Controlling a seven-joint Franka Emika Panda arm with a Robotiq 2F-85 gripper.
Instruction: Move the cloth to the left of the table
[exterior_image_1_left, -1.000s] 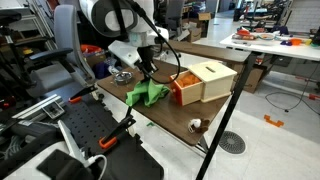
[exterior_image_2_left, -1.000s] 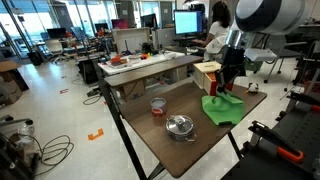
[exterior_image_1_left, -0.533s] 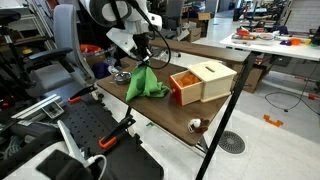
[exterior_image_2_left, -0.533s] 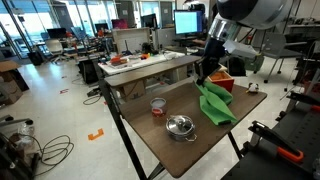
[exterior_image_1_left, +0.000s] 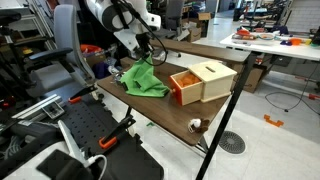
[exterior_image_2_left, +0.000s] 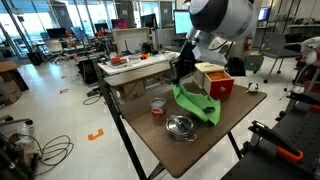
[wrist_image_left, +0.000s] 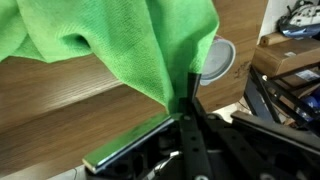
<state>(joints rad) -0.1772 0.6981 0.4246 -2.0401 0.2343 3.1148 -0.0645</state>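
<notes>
Next, my gripper comes down toward the table (exterior_image_2_left: 169, 103) beside the red cup and releases the cloth's edge there, because that edge still hangs above the table.
One end of the green cloth (exterior_image_1_left: 143, 80) hangs from my gripper (exterior_image_1_left: 140, 57) above the brown table (exterior_image_1_left: 170, 118). In an exterior view the cloth (exterior_image_2_left: 194, 104) drapes down from the gripper (exterior_image_2_left: 180, 79), its lower end on the table top. In the wrist view the cloth (wrist_image_left: 110, 40) fills the upper left and is pinched between the shut fingers (wrist_image_left: 190, 92). The gripper is shut on the cloth's edge.
An orange and tan box (exterior_image_1_left: 203, 82) stands beside the cloth, also seen in an exterior view (exterior_image_2_left: 216, 79). A steel pot with lid (exterior_image_2_left: 180, 127) and a small grey and red container (exterior_image_2_left: 157, 106) sit on the table. A small object (exterior_image_1_left: 196, 125) lies near the table corner.
My gripper has lifted one end of the cloth, the rest still lying on the table, and carried it away from the box, toward the pot and container end of the table.
</notes>
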